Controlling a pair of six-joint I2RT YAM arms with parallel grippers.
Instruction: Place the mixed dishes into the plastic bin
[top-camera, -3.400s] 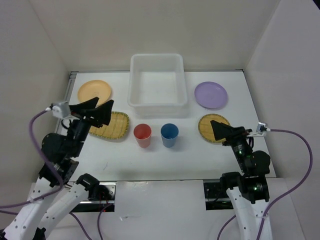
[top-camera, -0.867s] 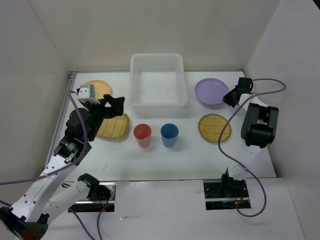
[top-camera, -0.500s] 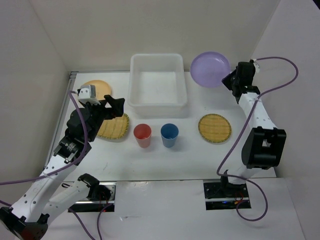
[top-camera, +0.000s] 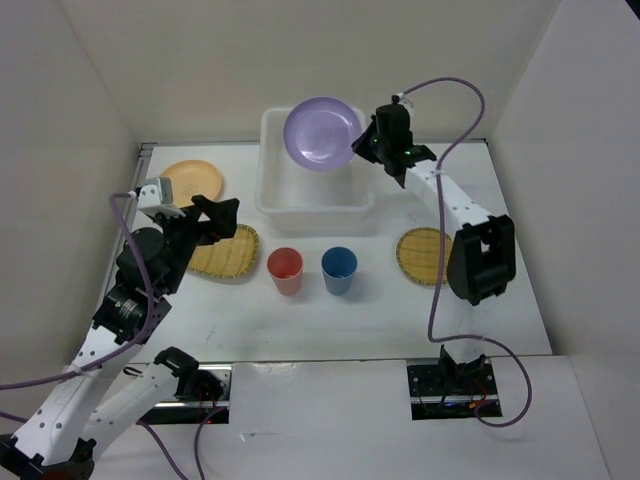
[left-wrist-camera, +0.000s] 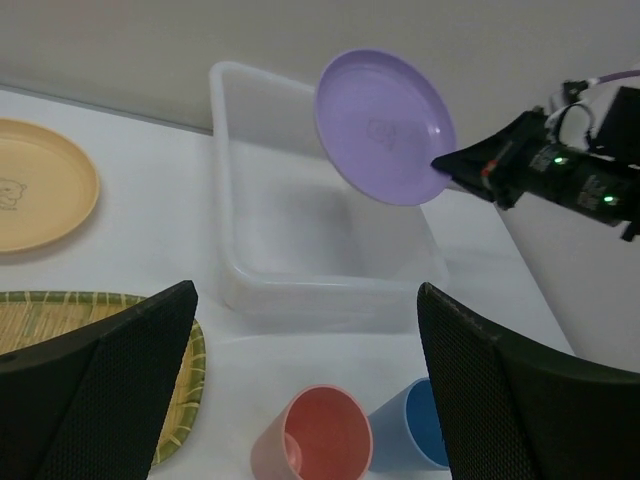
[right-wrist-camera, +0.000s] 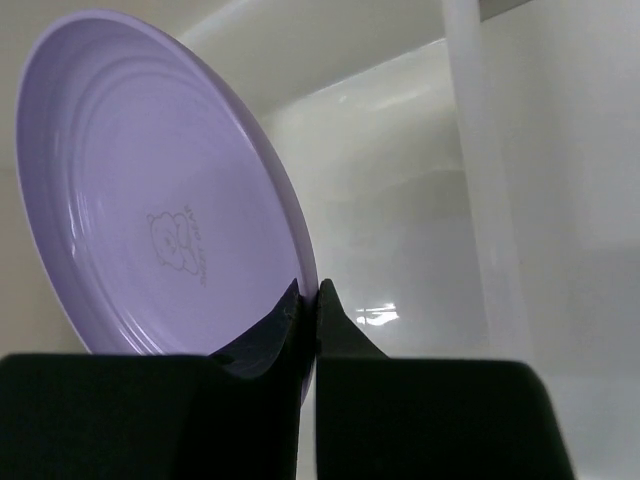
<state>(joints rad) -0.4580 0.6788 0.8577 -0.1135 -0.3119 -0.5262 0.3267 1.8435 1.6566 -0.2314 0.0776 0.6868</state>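
My right gripper still has the lilac plate hanging above the bin's empty bottom. It will next go down into the plastic bin (top-camera: 315, 208), moving to the left in the top view.
My right gripper (top-camera: 362, 148) is shut on the rim of the lilac plate (top-camera: 322, 133), which hangs tilted on edge above the plastic bin (top-camera: 315, 208). In the right wrist view the gripper (right-wrist-camera: 310, 295) pinches the plate (right-wrist-camera: 150, 190) over the bin's floor (right-wrist-camera: 400, 230). My left gripper (top-camera: 215, 222) stands wide open above the squarish woven tray (top-camera: 228, 252), holding nothing. Through the open gripper (left-wrist-camera: 305, 295) I see the red cup (left-wrist-camera: 320, 435), the blue cup (left-wrist-camera: 415, 425), the bin (left-wrist-camera: 330, 295) and the plate (left-wrist-camera: 385, 125).
The orange-yellow plate (top-camera: 190, 180) lies at the back left. The red cup (top-camera: 285, 268) and blue cup (top-camera: 339, 266) stand upright in front of the bin. The round woven tray (top-camera: 420, 255) lies at the right, partly behind my right arm. White walls enclose the table.
My right arm has swung left, carrying the lilac plate from the right of the bin to above it. My left arm has shifted slightly and its gripper stays open.
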